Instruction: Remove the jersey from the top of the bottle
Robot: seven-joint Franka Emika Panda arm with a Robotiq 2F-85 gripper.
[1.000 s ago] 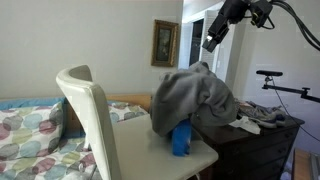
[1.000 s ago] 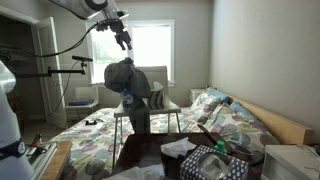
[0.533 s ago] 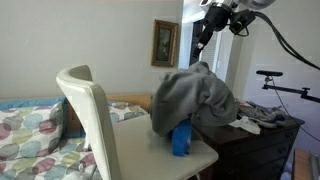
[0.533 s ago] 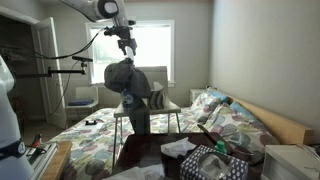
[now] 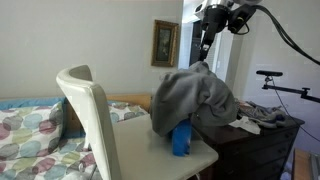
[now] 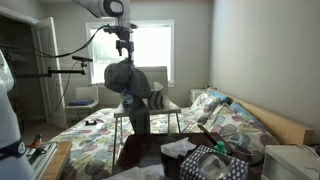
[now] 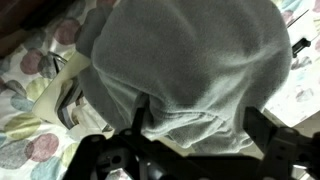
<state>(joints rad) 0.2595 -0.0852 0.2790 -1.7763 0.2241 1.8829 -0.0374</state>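
My gripper should next lower its open fingers onto the folds of the jersey's peak (image 7: 200,120) just below and close there, because this cloth stands highest over the bottle.
The dark grey jersey (image 5: 196,98) is draped in a heap over the bottle on a white chair's seat. Only the bottle's blue lower part (image 5: 181,139) shows under the cloth's hem; its top is hidden. My gripper (image 5: 205,52) hangs in the air just above the jersey's peak, pointing down, apart from the cloth. It also hovers over the jersey (image 6: 125,78) from the opposite side, with the gripper (image 6: 124,46) above it. In the wrist view the jersey (image 7: 190,60) fills the middle, with the patterned cover showing on both sides, and my open gripper (image 7: 200,128) has two dark fingers (image 7: 140,116) straddling its folds, nothing held.
A white chair back (image 5: 92,115) stands in front of the chair's white seat (image 5: 150,152). A dark dresser (image 5: 262,140) with small cloths is beside it. A bed with a patterned cover (image 6: 215,120) lies beyond, and a window (image 6: 150,50) behind.
My arm has swung in over the jersey and the gripper has turned to point straight down above its peak. The jaws stayed open. The jersey has not moved.
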